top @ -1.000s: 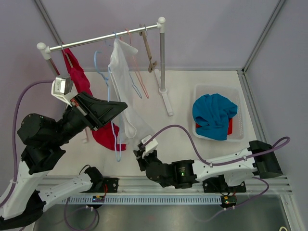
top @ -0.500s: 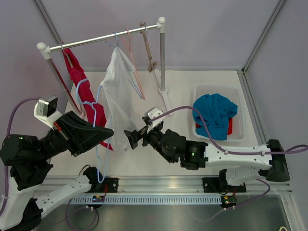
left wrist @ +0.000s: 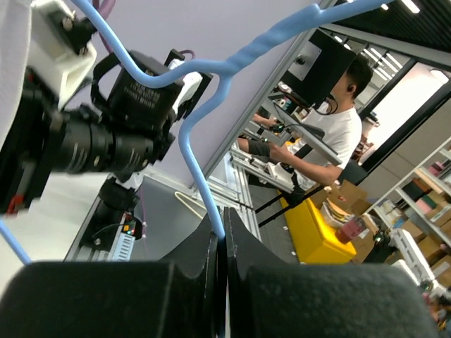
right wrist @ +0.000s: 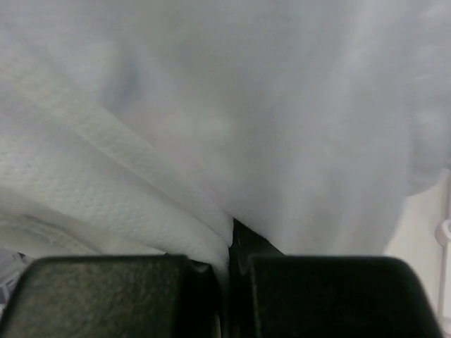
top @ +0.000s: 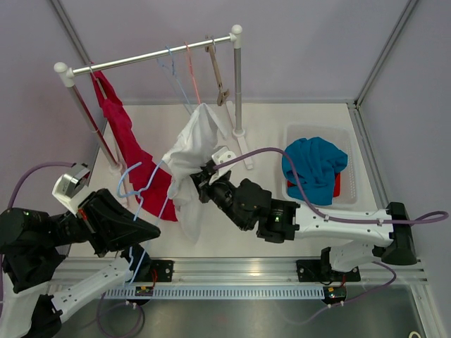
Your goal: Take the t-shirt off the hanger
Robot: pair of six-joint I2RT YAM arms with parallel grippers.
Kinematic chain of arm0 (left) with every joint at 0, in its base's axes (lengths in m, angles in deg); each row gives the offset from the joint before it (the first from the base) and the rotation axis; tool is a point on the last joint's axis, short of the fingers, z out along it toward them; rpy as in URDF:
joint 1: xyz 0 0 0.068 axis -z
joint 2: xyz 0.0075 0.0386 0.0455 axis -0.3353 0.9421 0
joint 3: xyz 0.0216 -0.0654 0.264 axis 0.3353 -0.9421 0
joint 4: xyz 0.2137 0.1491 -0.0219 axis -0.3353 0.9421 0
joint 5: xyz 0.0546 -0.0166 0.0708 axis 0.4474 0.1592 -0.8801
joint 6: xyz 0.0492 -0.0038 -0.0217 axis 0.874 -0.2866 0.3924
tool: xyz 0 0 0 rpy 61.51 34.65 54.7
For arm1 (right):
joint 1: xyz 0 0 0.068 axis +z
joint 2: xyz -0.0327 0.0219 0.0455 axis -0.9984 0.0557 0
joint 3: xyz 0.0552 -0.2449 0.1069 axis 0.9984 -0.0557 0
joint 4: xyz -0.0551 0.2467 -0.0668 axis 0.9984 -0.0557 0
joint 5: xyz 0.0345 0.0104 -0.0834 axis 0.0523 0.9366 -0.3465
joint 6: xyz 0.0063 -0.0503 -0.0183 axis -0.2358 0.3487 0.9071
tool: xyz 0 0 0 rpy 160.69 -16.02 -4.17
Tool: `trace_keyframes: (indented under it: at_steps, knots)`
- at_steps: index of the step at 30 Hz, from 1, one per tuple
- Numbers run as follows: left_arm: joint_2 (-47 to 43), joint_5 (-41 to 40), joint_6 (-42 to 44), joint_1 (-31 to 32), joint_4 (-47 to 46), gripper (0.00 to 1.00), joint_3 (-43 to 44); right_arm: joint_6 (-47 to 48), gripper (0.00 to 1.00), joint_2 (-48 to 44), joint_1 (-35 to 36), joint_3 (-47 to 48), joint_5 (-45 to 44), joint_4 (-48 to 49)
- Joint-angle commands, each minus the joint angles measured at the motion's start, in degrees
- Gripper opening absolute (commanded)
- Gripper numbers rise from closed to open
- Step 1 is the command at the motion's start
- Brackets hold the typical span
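The bin already holding blue cloth [top: 318,166] is to the right of my right gripper in the top view, so next I will swing over it, go down and let go of the t-shirt [top: 196,144].
The white t-shirt [top: 196,144] hangs bunched off the rail, with my right gripper [top: 200,185] shut on a fold of it. In the right wrist view the t-shirt [right wrist: 232,105] fills the frame, and the cloth is pinched in my right gripper [right wrist: 229,252]. The light-blue wire hanger [top: 134,184] is low at the front left, and my left gripper [top: 155,230] is shut on its wire. The left wrist view shows the hanger [left wrist: 203,137] running into my left gripper [left wrist: 222,238]. I cannot tell whether the hanger's right arm is still inside the shirt's edge.
A red garment [top: 123,137] hangs from the rack's rail [top: 141,59] at the left. Blue and pink wire hangers [top: 180,74] and a wooden one [top: 217,70] stay on the rail. The rack's post [top: 238,84] stands mid-table. A white bin [top: 352,141] at the right holds blue cloth.
My right gripper opened, moved up, then shut on the t-shirt. My left arm drew the blue hanger down to the front left, away from the rail.
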Motion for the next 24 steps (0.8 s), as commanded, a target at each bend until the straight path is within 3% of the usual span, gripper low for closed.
trace_keyframes:
  at_steps: [1,9,16,24]
  knots:
    - [-4.0,2.8,6.5,-0.1,6.4,0.00,1.1,2.3,0.00,-8.2,0.1,-2.8,-10.0,4.8]
    - [-11.5,4.6,12.6,-0.1,11.3,0.00,-6.6,19.2,0.00,-14.1,-2.1,1.4,-18.0,10.4]
    - [-15.2,-0.4,15.1,-0.1,12.4,0.00,-11.4,33.9,0.00,-11.5,-6.2,22.0,-19.6,9.0]
    - [-15.2,-6.3,16.9,-0.1,12.4,0.00,-12.9,36.1,0.00,-5.7,-21.6,42.9,-14.1,-4.6]
